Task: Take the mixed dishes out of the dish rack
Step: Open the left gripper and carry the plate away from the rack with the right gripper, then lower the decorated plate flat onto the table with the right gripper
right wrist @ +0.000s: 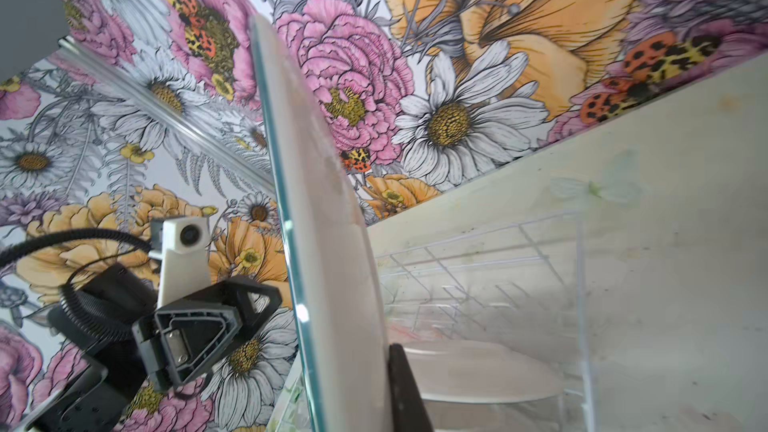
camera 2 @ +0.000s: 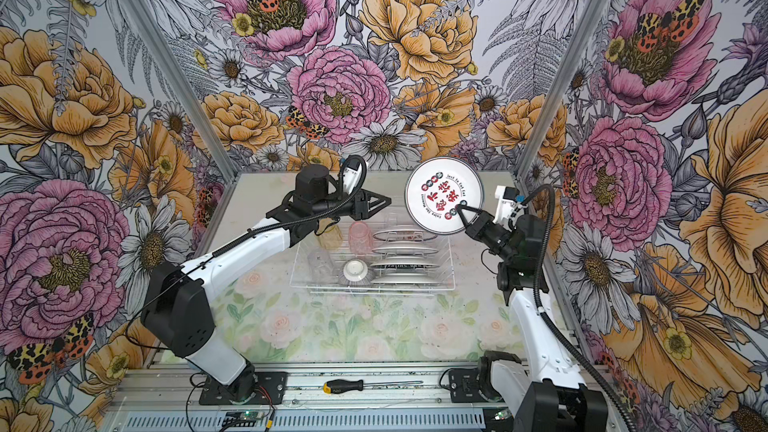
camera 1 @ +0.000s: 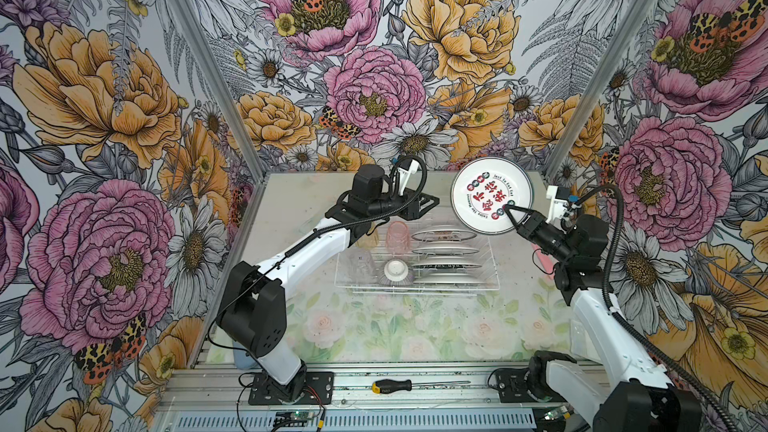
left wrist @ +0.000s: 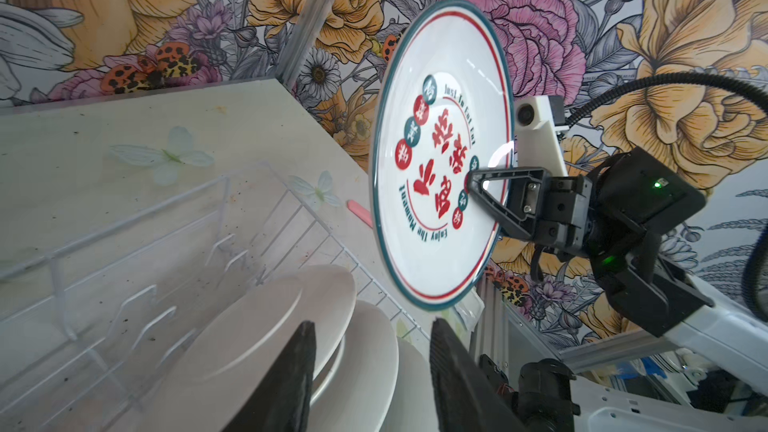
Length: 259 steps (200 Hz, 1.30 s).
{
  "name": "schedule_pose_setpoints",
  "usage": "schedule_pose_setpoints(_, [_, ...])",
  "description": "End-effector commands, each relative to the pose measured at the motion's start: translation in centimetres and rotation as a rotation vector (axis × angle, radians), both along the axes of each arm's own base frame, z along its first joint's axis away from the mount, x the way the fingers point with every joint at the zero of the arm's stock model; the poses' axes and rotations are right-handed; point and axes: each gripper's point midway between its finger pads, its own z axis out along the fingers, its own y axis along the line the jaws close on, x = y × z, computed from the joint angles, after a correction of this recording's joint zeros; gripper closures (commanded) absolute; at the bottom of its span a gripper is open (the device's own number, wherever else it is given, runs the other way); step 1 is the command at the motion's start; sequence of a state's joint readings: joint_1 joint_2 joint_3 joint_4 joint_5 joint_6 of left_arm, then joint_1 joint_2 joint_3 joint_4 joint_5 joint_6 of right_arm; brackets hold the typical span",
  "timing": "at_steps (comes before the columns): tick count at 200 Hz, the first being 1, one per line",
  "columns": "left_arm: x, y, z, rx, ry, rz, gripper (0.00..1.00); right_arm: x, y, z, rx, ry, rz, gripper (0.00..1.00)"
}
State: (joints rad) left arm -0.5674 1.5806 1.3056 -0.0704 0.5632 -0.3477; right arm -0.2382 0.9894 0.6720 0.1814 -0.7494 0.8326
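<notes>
The robot's right gripper will next go down to the bare tabletop below, beside the rack, tilt the plate flatter and let go of the plate's rim, because that spot is clear of other dishes.
My right gripper (camera 1: 508,206) is shut on the rim of a white plate (camera 1: 490,195) with red print. It holds the plate on edge in the air above the back right corner of the dish rack (camera 1: 494,259). In the right wrist view the plate (right wrist: 324,243) shows edge-on, with one finger against its back. My left gripper (camera 1: 430,205) hangs open and empty just left of the plate, over the rack's back. The rack holds several upright plates (camera 1: 444,249), a pink tumbler (camera 1: 397,236), an amber tumbler (camera 1: 368,238), a clear tumbler (camera 1: 360,261) and an upturned ribbed bowl (camera 1: 395,272).
A black-and-yellow screwdriver (camera 1: 392,386) lies on the front metal rail. A small pink object (left wrist: 359,211) lies on the table right of the rack. Flowered walls and metal posts close in the back and both sides.
</notes>
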Motion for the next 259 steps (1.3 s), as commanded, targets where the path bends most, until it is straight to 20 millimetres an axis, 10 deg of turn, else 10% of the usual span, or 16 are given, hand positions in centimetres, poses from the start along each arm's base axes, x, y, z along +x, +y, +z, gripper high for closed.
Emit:
schedule_pose_setpoints(1, [0.5,4.0,0.1,0.139,-0.095,0.192,0.53,0.2,-4.3,1.9,-0.061,-0.018,-0.173,1.0])
schedule_pose_setpoints(71, [0.8,12.5,-1.8,0.289,-0.097,0.448,0.51,0.4,-12.2,-8.5,-0.27,0.331,-0.455,1.0])
schedule_pose_setpoints(116, [0.8,13.5,-1.8,0.301,-0.104,0.473,0.5,1.1,-10.6,-14.2,-0.199,0.461,-0.322,1.0])
schedule_pose_setpoints(259, [1.2,12.7,-3.1,0.306,-0.08,0.447,0.49,3.1,-8.3,-20.7,-0.016,0.573,-0.146,0.95])
